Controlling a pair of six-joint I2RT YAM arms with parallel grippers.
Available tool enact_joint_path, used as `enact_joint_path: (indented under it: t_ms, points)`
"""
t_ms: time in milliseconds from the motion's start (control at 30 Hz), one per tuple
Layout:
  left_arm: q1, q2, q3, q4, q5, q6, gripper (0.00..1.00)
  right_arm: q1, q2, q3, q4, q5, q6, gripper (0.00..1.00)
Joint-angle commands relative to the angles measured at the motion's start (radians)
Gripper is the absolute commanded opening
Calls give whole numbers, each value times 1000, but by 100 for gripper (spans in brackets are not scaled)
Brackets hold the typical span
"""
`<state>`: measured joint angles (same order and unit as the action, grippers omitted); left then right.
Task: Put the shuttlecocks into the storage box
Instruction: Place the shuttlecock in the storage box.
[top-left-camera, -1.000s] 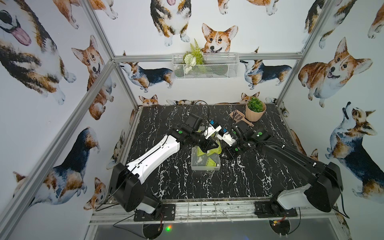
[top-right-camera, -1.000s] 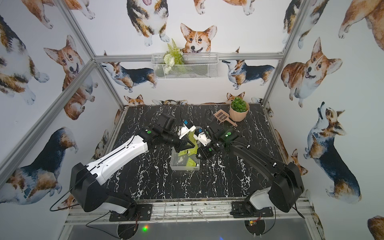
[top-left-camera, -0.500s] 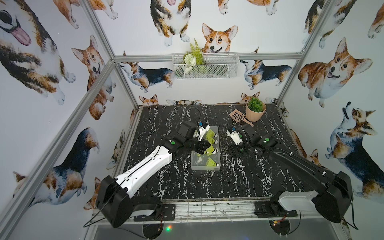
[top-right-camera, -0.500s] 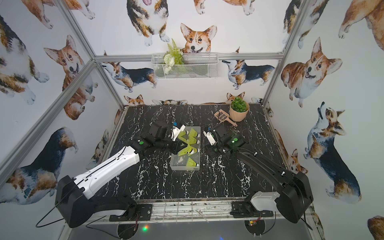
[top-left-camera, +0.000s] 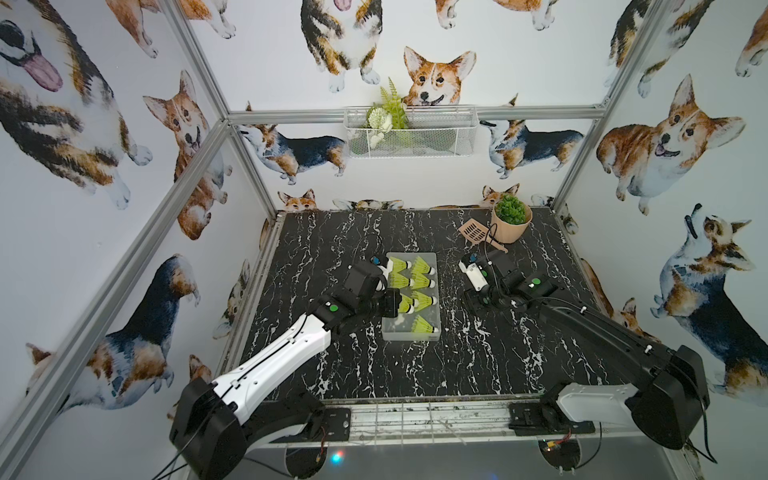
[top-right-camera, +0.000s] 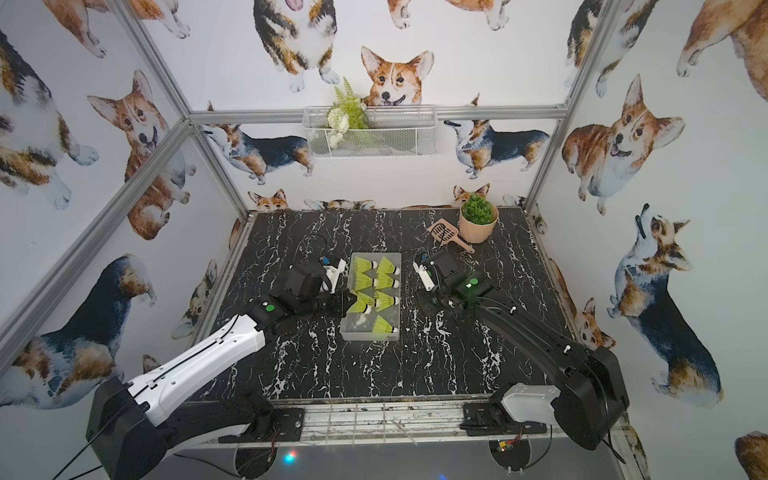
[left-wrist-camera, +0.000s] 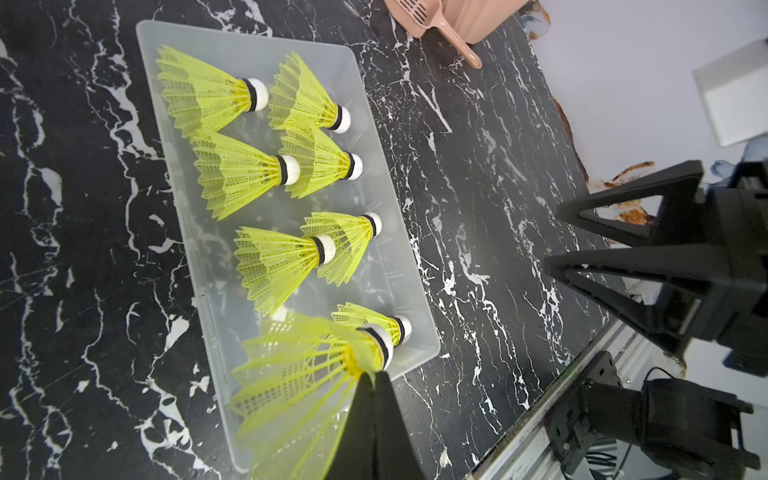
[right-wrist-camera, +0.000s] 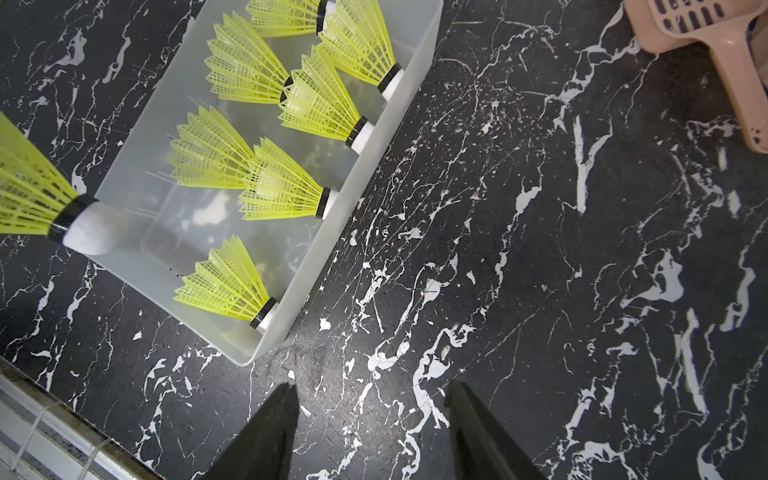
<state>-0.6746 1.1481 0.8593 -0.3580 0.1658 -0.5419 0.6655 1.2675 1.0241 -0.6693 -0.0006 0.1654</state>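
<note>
My left gripper holds the shuttlecock. Next it needs to carry the shuttlecock back and down to the bare slot (top-left-camera: 400, 326) beside the nearest shuttlecock, then release its skirt.
The storage box (top-left-camera: 437, 291) (left-wrist-camera: 249, 37) (right-wrist-camera: 365, 166) lies mid-table, translucent and lidless. Several yellow-green shuttlecocks (top-left-camera: 423, 283) (left-wrist-camera: 241, 174) (right-wrist-camera: 282, 187) lie in it in two columns, white tips pointing right. My left gripper (top-left-camera: 390, 303) (left-wrist-camera: 374, 376) is shut on one more shuttlecock (left-wrist-camera: 299, 374) (right-wrist-camera: 37, 199) by its skirt near the black band. It hangs over the box's near-left part, where a bare slot shows. My right gripper (top-left-camera: 471, 302) (right-wrist-camera: 370, 386) (left-wrist-camera: 552, 239) stands open with nothing between its fingers, over bare table right of the box's near corner.
A potted plant (top-left-camera: 510, 220) and a pink scoop (top-left-camera: 473, 229) stand at the back right of the black marble table. A white wire basket (top-left-camera: 409, 133) hangs on the back wall. Metal frame posts and a front rail (top-left-camera: 415, 415) border the table.
Only the right gripper has left the space over the box. The right one drew off to the right and opened a little wider. The left one moved to the box's near-left side, still holding its shuttlecock.
</note>
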Motion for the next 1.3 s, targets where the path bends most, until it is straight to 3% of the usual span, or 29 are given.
enact_joint_path:
  t_ms: [0,633,1267]
  points:
    - [0,-11,-50,20,-36,-53,0,0,0,-3,34,1,19,62]
    - [-14,51,-147,149,36,-160,0,-1,-4,-24,48,-9,26,62]
    - [-35,72,-229,235,11,-259,0,0,-2,-40,54,-15,31,62]
